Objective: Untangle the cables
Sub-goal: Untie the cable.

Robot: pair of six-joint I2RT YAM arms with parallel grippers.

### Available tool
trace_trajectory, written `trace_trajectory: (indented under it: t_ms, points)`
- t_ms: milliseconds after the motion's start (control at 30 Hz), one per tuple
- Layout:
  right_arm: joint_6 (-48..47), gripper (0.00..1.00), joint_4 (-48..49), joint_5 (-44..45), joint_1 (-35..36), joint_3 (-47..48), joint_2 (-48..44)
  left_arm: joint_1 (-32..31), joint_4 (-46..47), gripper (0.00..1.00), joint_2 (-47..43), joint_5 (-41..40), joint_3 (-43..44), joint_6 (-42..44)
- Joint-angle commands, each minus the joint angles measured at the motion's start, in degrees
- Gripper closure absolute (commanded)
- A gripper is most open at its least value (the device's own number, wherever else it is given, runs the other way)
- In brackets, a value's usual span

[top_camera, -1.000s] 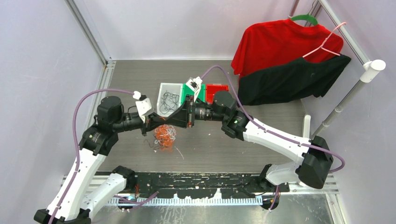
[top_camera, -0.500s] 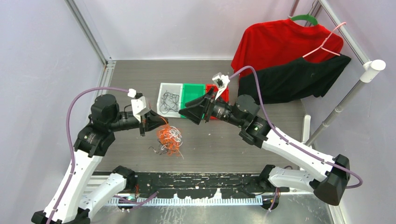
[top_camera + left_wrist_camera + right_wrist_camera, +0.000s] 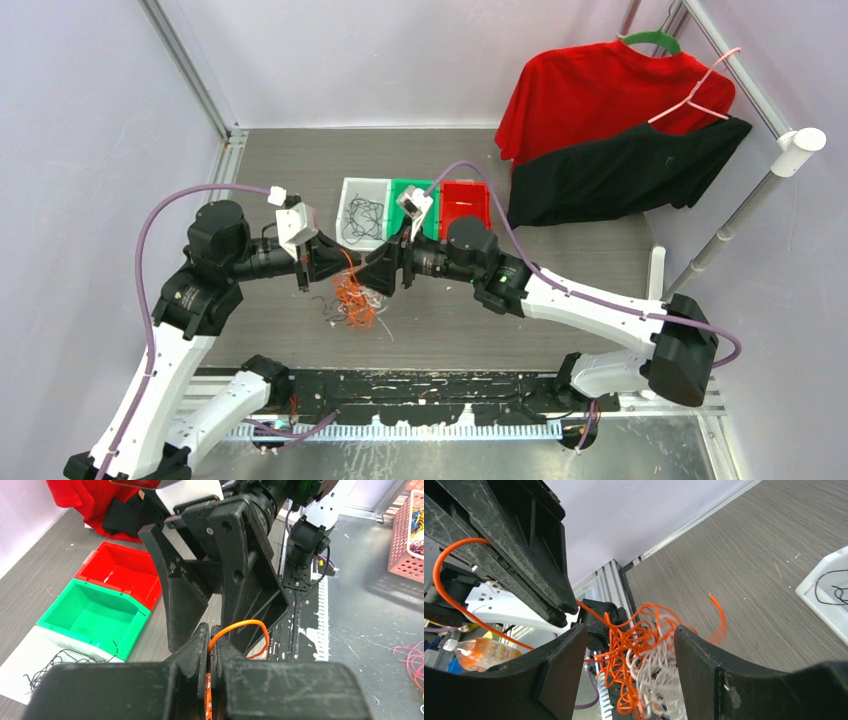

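Note:
Next I need to lower my right gripper's open fingers around the orange parts of the tangle (image 3: pixel 354 300) (image 3: pixel 630 641) and close them there, since the left gripper holds an orange cable above.
A tangle of orange, white and black cables (image 3: pixel 352 296) hangs below my left gripper (image 3: pixel 338 262), just above the table. In the left wrist view my left gripper (image 3: pixel 213 632) is shut on an orange cable (image 3: pixel 245 626) that loops out past the fingertips. My right gripper (image 3: pixel 372 276) is open, facing the left one, its jaws on either side of the tangle. In the right wrist view the orange and white cables (image 3: pixel 644 655) fill the gap of the right gripper (image 3: pixel 630 645). Several black cables (image 3: pixel 362 217) lie in a white bin (image 3: pixel 347 190).
A green bin (image 3: pixel 400 190) and a red bin (image 3: pixel 466 194) stand beside the white one, also in the left wrist view (image 3: pixel 95 615) (image 3: pixel 120 570). Red and black shirts (image 3: pixel 615 130) hang on a rack at the back right. A pink basket (image 3: pixel 410 530) stands at the right.
My right gripper has swung back left from over the bins and now straddles the tangle. The left gripper stays shut on the orange cable and has risen a little.

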Motion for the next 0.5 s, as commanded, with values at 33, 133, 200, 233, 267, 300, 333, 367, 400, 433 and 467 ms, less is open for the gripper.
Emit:
trace_trajectory:
  t_ms: [33,133,200,233,267,300,333,367,400,433,467]
  points:
    - [-1.37,0.30,8.25,1.78,2.57,3.06,2.62,-0.47,4.02,1.00,0.00,1.29,2.40,-1.63]
    - [-1.59,0.30,11.43,3.03,3.97,2.32,4.56,-0.59,4.19,1.00,0.35,1.13,2.91,-2.01]
    - [-2.03,0.30,12.58,4.71,4.76,2.36,5.81,-0.71,4.34,1.00,0.65,0.91,3.44,-2.38]
    - [-2.52,0.30,12.79,6.36,5.08,2.42,6.40,-0.76,4.46,1.00,0.78,0.99,3.75,-2.77]
    - [-3.03,0.31,13.32,8.30,5.30,2.40,7.06,-0.78,4.58,1.00,0.95,1.07,4.03,-3.42]
    - [-3.23,0.32,14.12,9.51,5.34,2.24,7.41,-0.83,4.67,1.00,1.13,1.20,4.42,-3.93]
    - [-3.45,0.32,14.76,10.86,5.35,2.15,8.09,-0.85,4.67,1.00,1.29,1.31,4.86,-4.41]
    - [-3.86,0.33,15.12,12.00,5.35,2.06,8.56,-0.93,4.73,1.00,1.52,1.38,5.36,-4.99]
    - [-4.51,0.33,15.13,13.02,5.37,1.99,9.14,-0.94,4.82,1.00,1.69,1.47,6.08,-5.59]
    - [-5.42,0.33,15.01,14.06,5.35,1.84,9.66,-0.99,4.98,1.00,1.87,1.58,6.71,-6.28]
    - [-6.30,0.33,14.89,14.94,5.34,1.59,10.39,-0.95,5.09,1.00,2.14,1.72,7.40,-6.82]
